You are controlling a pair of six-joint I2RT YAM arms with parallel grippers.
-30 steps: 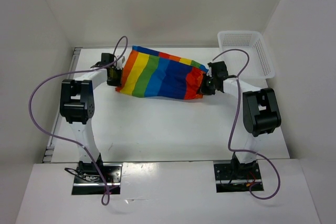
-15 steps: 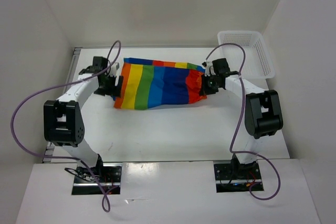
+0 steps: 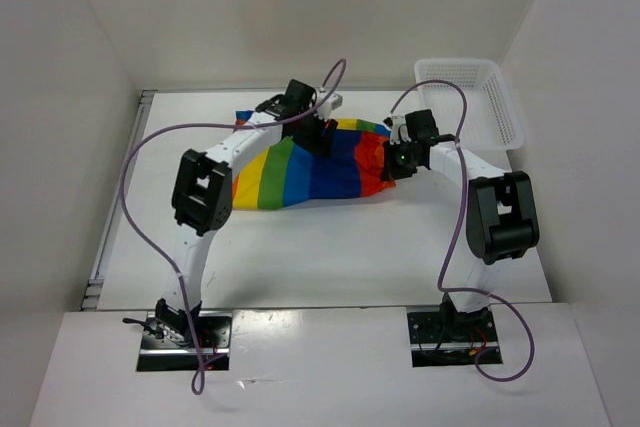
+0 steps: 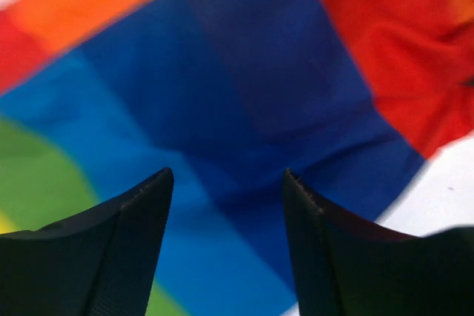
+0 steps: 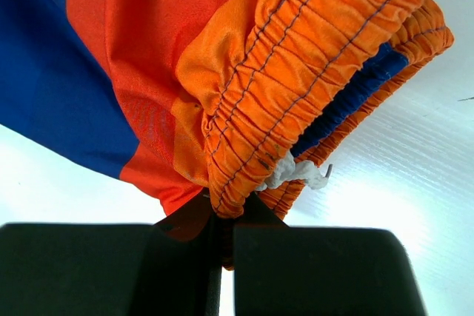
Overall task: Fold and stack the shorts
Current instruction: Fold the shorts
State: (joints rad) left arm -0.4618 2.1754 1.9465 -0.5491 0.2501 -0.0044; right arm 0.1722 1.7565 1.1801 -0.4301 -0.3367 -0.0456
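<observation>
The right gripper brings the shorts' waistband up and to the left in the top view over the yellow leg end (image 3: 250, 178) next, then lets go, since the shorts are folded leg over leg but still lie at full length.
The rainbow-striped shorts (image 3: 290, 177) lie spread across the back middle of the table. My left arm reaches over them from the left. Its gripper (image 3: 320, 137) hovers above the upper middle of the cloth. In the left wrist view this gripper (image 4: 227, 177) is open over the blue stripe of the shorts (image 4: 222, 72), with nothing between its fingers. My right gripper (image 3: 390, 165) sits at the right end of the shorts. In the right wrist view the gripper (image 5: 227, 216) is shut on the gathered orange waistband (image 5: 296, 49). A white drawstring end (image 5: 296, 174) hangs beside it.
A white plastic mesh basket (image 3: 470, 97) stands at the back right corner, just beyond the right arm. White walls close in the table on the left, back and right. The left arm's purple cable (image 3: 150, 157) loops out over the table's left side.
My left gripper opened and let go of the left end of the shorts, then swung right over their middle. The left end now lies on the table. The right gripper holds its grip.
</observation>
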